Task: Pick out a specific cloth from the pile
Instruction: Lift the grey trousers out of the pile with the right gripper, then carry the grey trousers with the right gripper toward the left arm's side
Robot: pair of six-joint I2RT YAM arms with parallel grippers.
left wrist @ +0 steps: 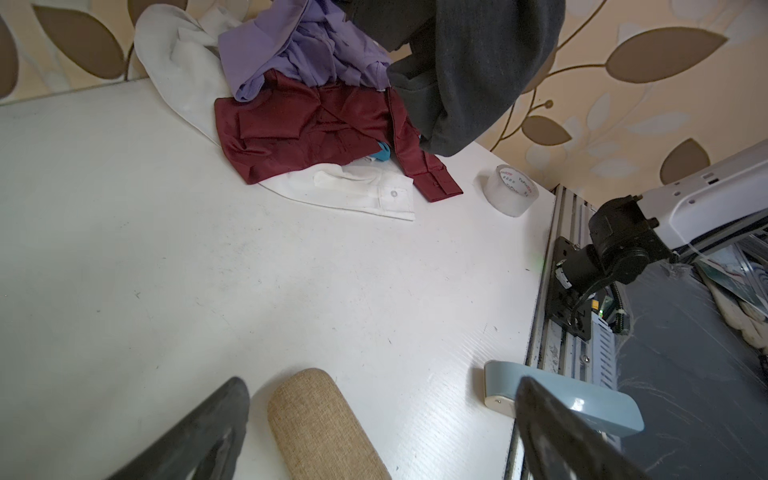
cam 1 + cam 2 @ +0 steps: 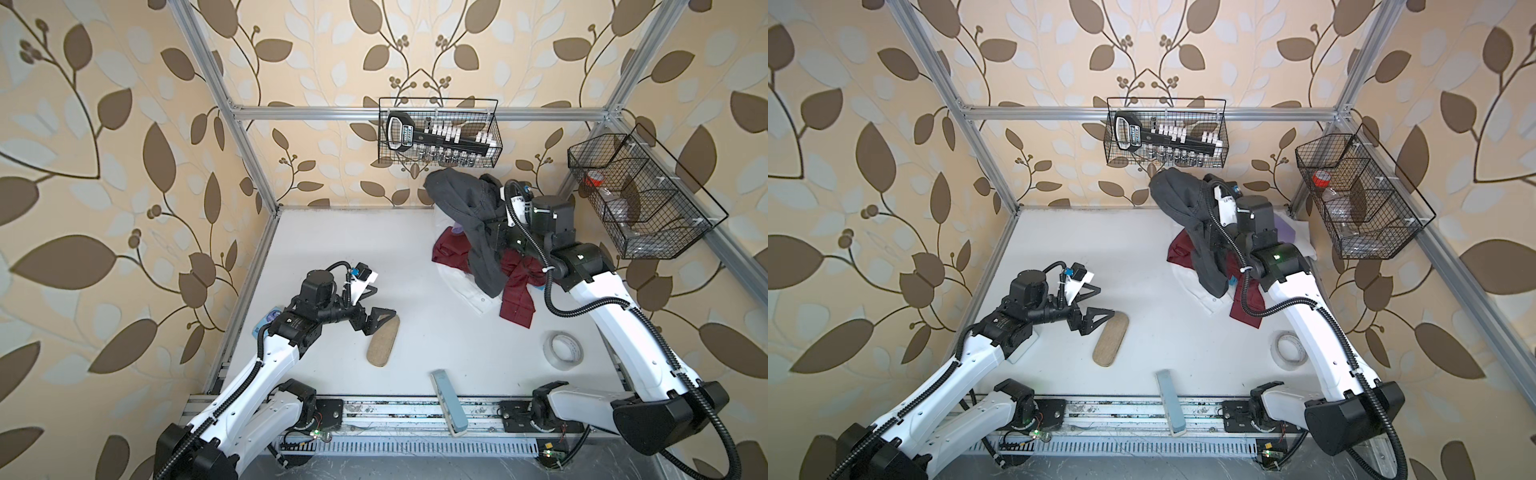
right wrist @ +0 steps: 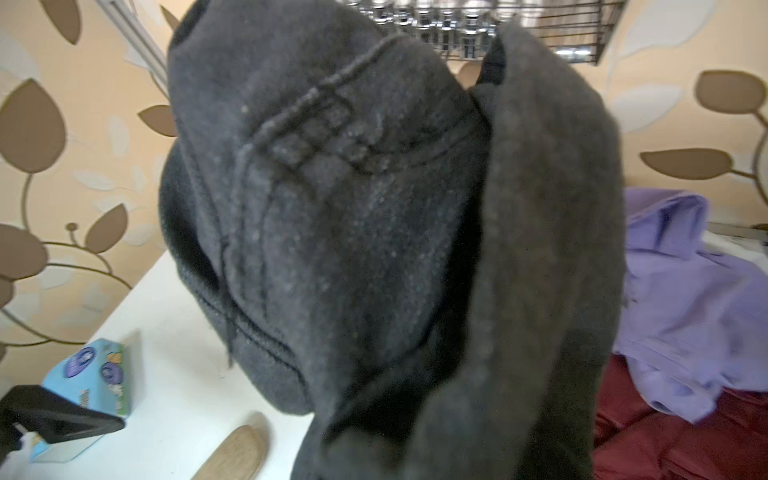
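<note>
The cloth should next go onto the bare tabletop on the left, away from the pile and outward of my left gripper, so my right gripper should swing across and down and release it there.
The cloth point(image 2: 461, 208), a charcoal-grey soft garment, hangs lifted over the pile point(image 2: 515, 291) at the back right in both top views. It drapes over my right gripper point(image 2: 498, 232), whose fingers are buried in the fabric, shut on it. The cloth point(image 3: 374, 228) fills the right wrist view. Its lower end point(image 1: 449, 133) dangles over the maroon garment point(image 1: 299, 124), with lilac point(image 1: 291, 54) and white point(image 1: 353, 191) garments lying beneath. My left gripper point(image 2: 384, 300) stands open and empty at the left, just above one end of a tan case point(image 2: 382, 345).
A tape roll point(image 2: 563, 349) lies in front of the pile. A blue-grey oblong point(image 2: 449, 409) sticks over the table's front edge. A blue carton point(image 2: 266, 322) sits behind the left arm. Wire baskets hang on the back wall point(image 2: 440, 133) and right wall point(image 2: 640, 199).
</note>
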